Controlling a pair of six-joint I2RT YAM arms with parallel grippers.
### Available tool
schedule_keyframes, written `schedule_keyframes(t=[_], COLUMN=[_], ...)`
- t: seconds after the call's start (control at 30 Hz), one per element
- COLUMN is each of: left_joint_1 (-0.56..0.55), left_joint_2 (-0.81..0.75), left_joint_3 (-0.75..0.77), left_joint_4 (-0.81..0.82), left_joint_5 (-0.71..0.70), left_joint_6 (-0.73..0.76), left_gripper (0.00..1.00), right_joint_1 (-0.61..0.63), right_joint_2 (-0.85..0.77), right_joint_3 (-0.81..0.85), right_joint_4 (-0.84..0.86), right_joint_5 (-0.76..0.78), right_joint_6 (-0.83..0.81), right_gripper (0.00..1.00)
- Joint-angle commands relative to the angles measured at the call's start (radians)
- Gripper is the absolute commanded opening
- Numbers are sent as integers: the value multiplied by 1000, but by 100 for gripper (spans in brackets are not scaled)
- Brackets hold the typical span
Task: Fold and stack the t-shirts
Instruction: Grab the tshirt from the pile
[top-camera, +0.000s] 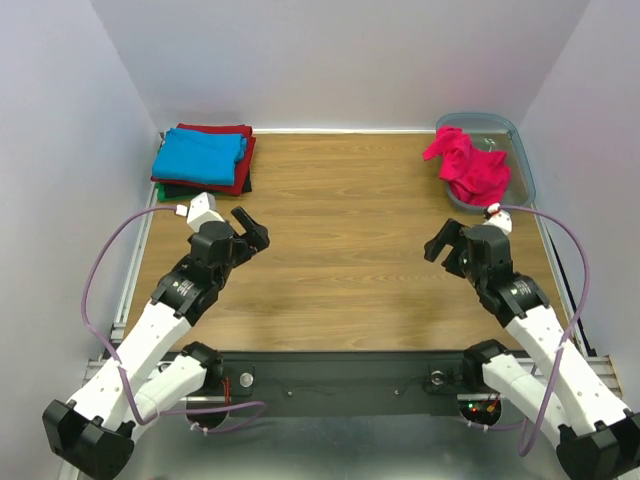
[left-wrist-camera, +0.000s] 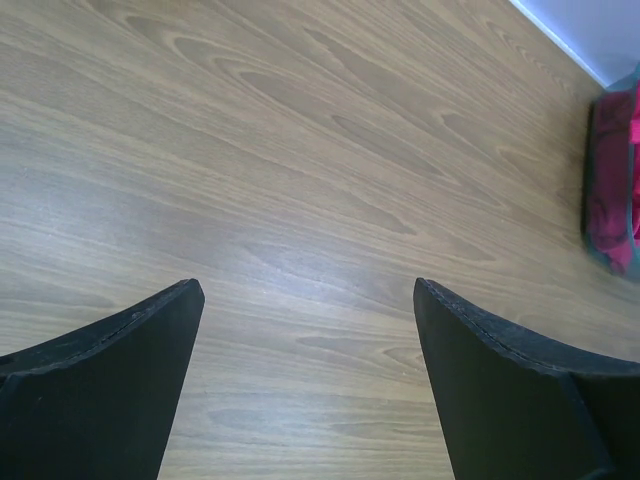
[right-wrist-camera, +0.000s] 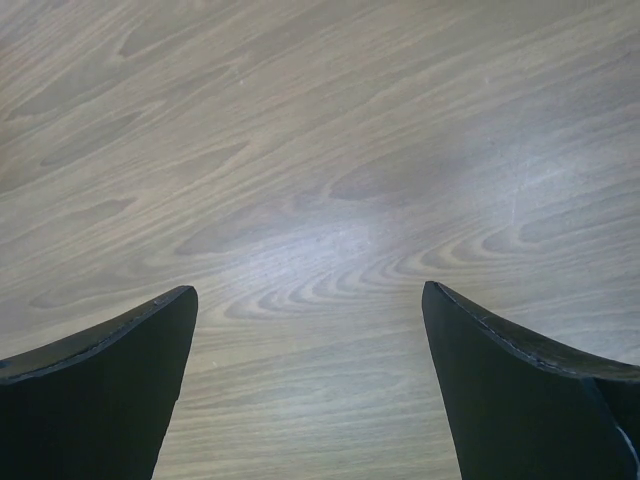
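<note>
The robot's right gripper will reach outward and down onto the pinkish-red t-shirt's folds (top-camera: 457, 161) beside its draped end, because the shirt lies in the bin (top-camera: 521, 163) outward of that gripper.
A bright pinkish-red t-shirt (top-camera: 468, 165) lies crumpled in the plastic bin (top-camera: 521, 163) at the back right; a piece of it shows at the right edge of the left wrist view (left-wrist-camera: 612, 190). Folded shirts are stacked at the back left: sky blue (top-camera: 200, 155) on top, dark red (top-camera: 240, 176) under it, green (top-camera: 160, 186) and black (top-camera: 190, 193) edges below. My left gripper (top-camera: 254, 227) is open and empty over bare wood, in front of the stack. My right gripper (top-camera: 441, 243) is open and empty over bare wood, in front of the bin.
The wooden table (top-camera: 345, 230) is walled by white panels on three sides. A metal rail (top-camera: 135, 262) runs along the left edge. Purple cables (top-camera: 95, 280) loop beside each arm. Both wrist views show only wood grain between the fingers.
</note>
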Motion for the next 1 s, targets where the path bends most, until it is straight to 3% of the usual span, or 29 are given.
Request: schedule_keyframes(t=[0.0,0.13,0.27,0.5,0.67,0.83,0.9,0.97], left_joint_1=[1,2,1,2,4,5,5,5], left_joint_2=[-44,-48,-24,21,45,55,45,42], left_joint_3=[20,11,7,7,13,20,13,7], left_joint_4=[39,48,54,34,43,50,57,54], left_joint_5=[-48,-51,-54,-88,-57,-46,-57,-66], left_joint_6=[-5,0,15,22,12,29,25,20], left_gripper=[98,99,99,99,99,98,98,98], right_joint_1=[-1,-1,-16,-187,-318,-331,-331,-331], right_joint_2=[49,152,425,897,1103,1281,1364,1422], right_joint_3=[109,181,401,784,1026,1199,1244,1278], right_joint_4=[29,49,46,40,37,37,37,35], right_joint_5=[58,175,317,177,78,69,63,63], right_joint_6=[-27,-23,-81,-262,-290,-322,-328,-311], right_gripper=[100,100,100,100,100,98,92,79])
